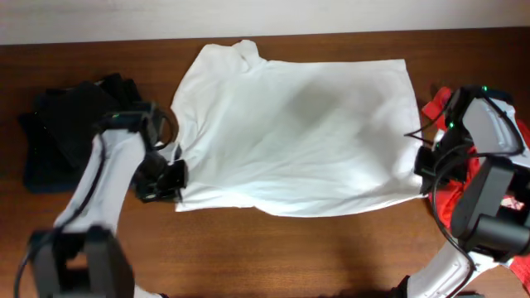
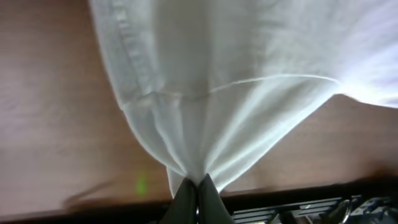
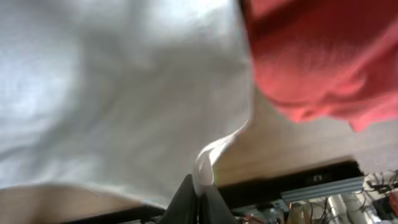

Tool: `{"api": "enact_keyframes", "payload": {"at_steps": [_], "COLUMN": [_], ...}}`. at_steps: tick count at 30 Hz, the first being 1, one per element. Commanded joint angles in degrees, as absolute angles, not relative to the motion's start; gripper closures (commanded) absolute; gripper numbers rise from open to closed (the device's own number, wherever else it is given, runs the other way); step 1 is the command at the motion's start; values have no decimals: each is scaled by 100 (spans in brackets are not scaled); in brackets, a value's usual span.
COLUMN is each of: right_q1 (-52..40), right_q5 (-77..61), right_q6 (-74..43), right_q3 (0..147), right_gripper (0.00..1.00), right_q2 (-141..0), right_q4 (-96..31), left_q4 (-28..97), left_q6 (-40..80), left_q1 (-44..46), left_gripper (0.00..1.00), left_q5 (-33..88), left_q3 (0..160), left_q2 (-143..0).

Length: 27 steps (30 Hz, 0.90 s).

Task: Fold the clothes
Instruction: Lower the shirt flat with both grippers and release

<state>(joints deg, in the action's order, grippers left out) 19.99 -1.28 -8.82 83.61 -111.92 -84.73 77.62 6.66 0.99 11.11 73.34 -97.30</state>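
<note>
My right gripper is pinching the near corner of the T-shirt. It will next move outward over the white T-shirt [image 1: 298,132] and lay that corner onto the T-shirt's body, because the cloth [image 2: 205,124] beyond is still spread flat.
A white T-shirt [image 1: 298,132] lies spread flat across the middle of the brown table, no print showing. My left gripper [image 1: 172,175] is shut on its left edge, where the cloth [image 2: 205,124] gathers into pleats at the fingertips [image 2: 186,194]. My right gripper [image 1: 422,159] is shut on the shirt's right edge; a fold of white fabric [image 3: 204,163] sits pinched between its fingers. A red T-shirt [image 1: 454,194] lies bunched under and beside the right arm, seen as red cloth [image 3: 311,56] in the right wrist view.
A dark pile of folded clothing [image 1: 62,132] sits at the far left of the table, behind the left arm. The table's near edge [image 2: 280,193] runs just beyond both grippers, with metal framing below it.
</note>
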Motion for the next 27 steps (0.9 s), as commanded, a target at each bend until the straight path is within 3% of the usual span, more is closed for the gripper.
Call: {"api": "enact_keyframes", "payload": {"at_steps": [1,12,19,27], "right_q1": [2067,2067,2060,1911], "right_q5": [-38,-78,-716,-1052], "right_q6": [-904,-943,-943,-939], "right_q3": [7918,7153,7153,7150], "right_gripper": [96,96,96,96], "right_q2": [-10377,-8958,-9063,-9428], "right_q4": [-8307,-7782,-6167,-5304], "left_q4": [7826,7773,6274,5164], "left_q6": [740,832,1221,1221], "left_q1": [-259,-445,-445,-445], "left_gripper": [100,100,100,100], "left_q5": [967,963,1186,1420], "left_q3": [6873,6486,6486,6486], "left_q2": [-8558,-7275,-7905,-8984]}}
